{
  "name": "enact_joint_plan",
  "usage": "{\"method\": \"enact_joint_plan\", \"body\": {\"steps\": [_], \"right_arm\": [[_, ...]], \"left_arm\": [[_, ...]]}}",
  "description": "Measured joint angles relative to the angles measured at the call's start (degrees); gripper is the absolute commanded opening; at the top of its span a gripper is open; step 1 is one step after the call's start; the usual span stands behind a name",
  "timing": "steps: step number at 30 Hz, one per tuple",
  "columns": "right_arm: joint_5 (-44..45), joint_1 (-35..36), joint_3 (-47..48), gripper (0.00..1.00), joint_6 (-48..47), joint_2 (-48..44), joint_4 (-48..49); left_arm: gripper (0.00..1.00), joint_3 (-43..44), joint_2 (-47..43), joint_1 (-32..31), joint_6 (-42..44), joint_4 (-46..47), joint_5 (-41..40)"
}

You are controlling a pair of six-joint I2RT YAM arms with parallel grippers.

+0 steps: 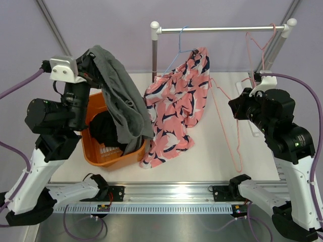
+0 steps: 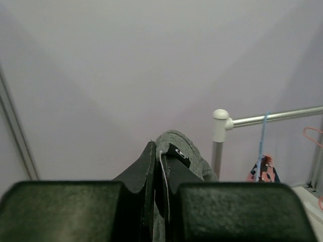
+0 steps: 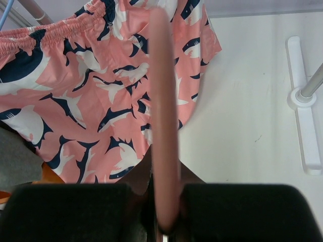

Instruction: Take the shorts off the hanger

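The grey shorts hang clear of any hanger. My left gripper next needs to lower and tip down into the orange basket below it and release them there.
Grey shorts hang from my left gripper, which is raised above the orange basket. In the left wrist view that gripper is shut on the grey waistband. My right gripper is shut on a bare pink wire hanger. In the right wrist view the pink hanger runs up from between the shut fingers of that gripper. The hanger's lower end reaches down towards the table.
Pink shark-print shorts hang on a blue hanger from the metal rail and trail onto the table. A black garment lies in the basket. The rail's white foot stands at the right.
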Motion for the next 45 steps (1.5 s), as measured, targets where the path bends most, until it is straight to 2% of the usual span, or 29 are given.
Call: {"method": "enact_joint_plan", "body": {"steps": [4, 8, 13, 18, 22, 26, 27, 29, 30, 31, 35, 40, 45], "right_arm": [[0.0, 0.0, 0.0, 0.0, 0.0, -0.2, -0.2], [0.0, 0.0, 0.1, 0.0, 0.0, -0.3, -0.3], [0.0, 0.0, 0.1, 0.0, -0.1, -0.3, -0.6], [-1.4, 0.0, 0.1, 0.0, -0.6, -0.2, -0.6], [-2.1, 0.0, 1.0, 0.0, -1.1, 1.0, -0.7], [-3.0, 0.0, 1.2, 0.0, -1.3, 2.1, -0.5], [-3.1, 0.0, 1.2, 0.0, -1.4, 2.3, -0.4], [-3.1, 0.0, 1.2, 0.0, -1.6, 2.8, -0.4], [-3.1, 0.0, 1.2, 0.0, -1.8, 3.0, -0.4], [-3.2, 0.0, 1.2, 0.0, -1.9, 3.1, -0.4], [-5.0, 0.0, 1.3, 0.0, -2.9, 3.7, -0.2], [-5.1, 0.0, 1.5, 0.0, -4.5, 3.8, 0.0], [-2.9, 0.0, 4.0, 0.0, -5.8, 6.0, 0.4]], "left_arm": [[0.0, 1.0, -0.2, 10.7, -7.9, -3.3, 3.3], [0.0, 1.6, -0.7, 16.0, -13.3, -5.6, 6.1], [0.0, -0.4, -1.7, 16.9, -19.1, -6.8, 8.6], [0.0, -12.4, -5.7, 16.9, -26.7, -6.0, 7.0], [0.01, -22.3, -8.5, 16.9, -35.2, -10.4, 1.1], [0.17, -30.0, -13.2, 16.9, -43.7, -17.6, -3.3], [0.34, -31.1, -14.4, 17.0, -45.7, -19.3, -3.7], [0.6, -33.4, -16.9, 17.0, -49.3, -21.6, -3.5], [0.87, -34.4, -18.1, 17.0, -50.9, -22.9, -2.9], [0.97, -34.9, -18.9, 17.0, -51.7, -23.8, -2.0], [0.99, -35.3, -19.5, 17.0, -53.4, -28.2, 4.2], [0.99, -32.2, -18.4, 17.0, -50.4, -35.7, 11.5], [0.99, -31.6, -20.0, 17.0, -48.4, -39.4, 15.5]]}}
